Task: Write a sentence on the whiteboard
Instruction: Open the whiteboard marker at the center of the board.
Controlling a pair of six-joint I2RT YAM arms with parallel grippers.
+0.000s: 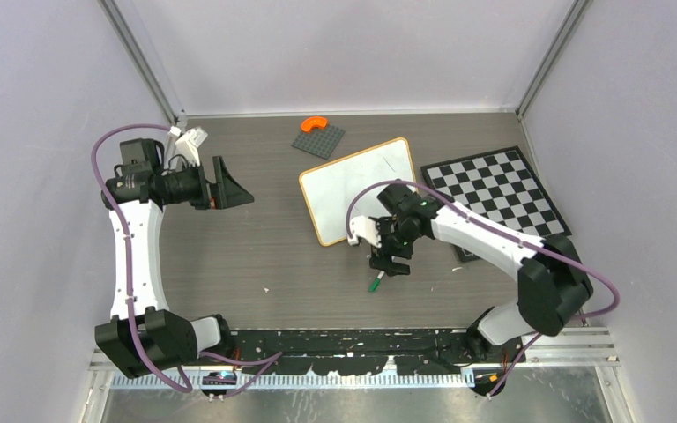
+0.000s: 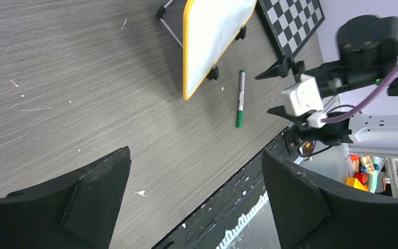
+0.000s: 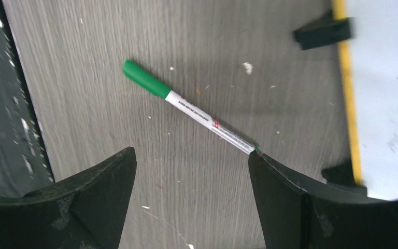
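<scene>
The marker lies flat on the tabletop below my right gripper, whose open fingers next come down around the marker's white body (image 3: 209, 121) and close.
The whiteboard (image 1: 361, 189) with its orange-tan frame lies tilted on black clips at the table's centre. It also shows in the left wrist view (image 2: 212, 36) and the right wrist view (image 3: 388, 93). Its face is blank; no green sentence shows. A green-capped marker (image 3: 186, 106) with a white barrel lies flat on the table just in front of the board (image 2: 240, 98), partly hidden in the top view (image 1: 375, 284). My right gripper (image 1: 388, 264) hangs open and empty just above the marker (image 3: 190, 153). My left gripper (image 1: 234, 189) is open and empty, raised at the far left (image 2: 197, 153).
A black-and-white checkerboard (image 1: 498, 189) lies right of the whiteboard. A grey studded plate (image 1: 319, 141) with an orange curved piece (image 1: 315, 123) sits at the back. A black rail (image 1: 361, 342) runs along the table's near edge.
</scene>
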